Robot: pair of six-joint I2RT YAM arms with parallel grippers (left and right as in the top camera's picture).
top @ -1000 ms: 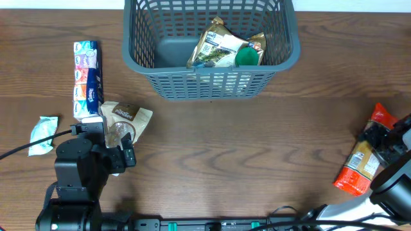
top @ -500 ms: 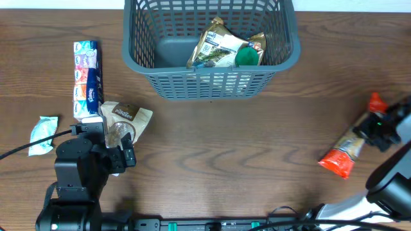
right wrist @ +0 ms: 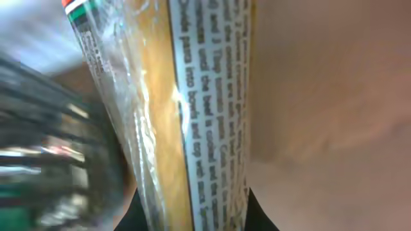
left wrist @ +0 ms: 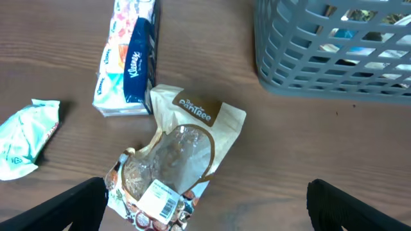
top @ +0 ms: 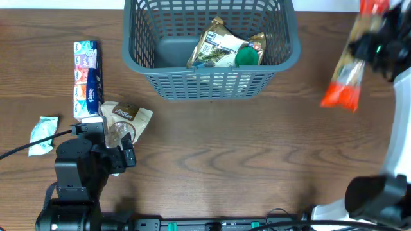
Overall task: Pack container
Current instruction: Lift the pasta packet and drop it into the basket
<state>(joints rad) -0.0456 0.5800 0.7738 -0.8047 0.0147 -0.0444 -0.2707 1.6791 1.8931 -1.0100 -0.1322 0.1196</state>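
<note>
Next, my right gripper carries the orange-red packet (top: 341, 82) left in the overhead view. It then lowers inside the basket's near side (top: 183, 63) to release, because snack packets lie there.
The container (top: 136, 59) is a dark grey slotted basket at the table's far middle, with snack packets (top: 225, 48) lying inside it. My right gripper (top: 371, 43) is shut on an orange-red packet (top: 341, 82), which hangs blurred in the air to the right of the basket. In the right wrist view that packet (right wrist: 192, 109) fills the frame, pinched between the fingers of the right gripper (right wrist: 192, 218). My left gripper (left wrist: 205, 212) stands wide open just above a brown Pantree packet (left wrist: 183, 157), with nothing held.
A long tissue pack (top: 87, 77) lies at the left, touching the brown packet (top: 128, 119). A small pale green packet (top: 43, 133) sits near the left edge. The basket's near wall (left wrist: 334, 58) shows in the left wrist view.
My right gripper closed on the orange-red packet, lifted it off the table at the right and carried it toward the far side, beside the basket. The left arm has not moved.
</note>
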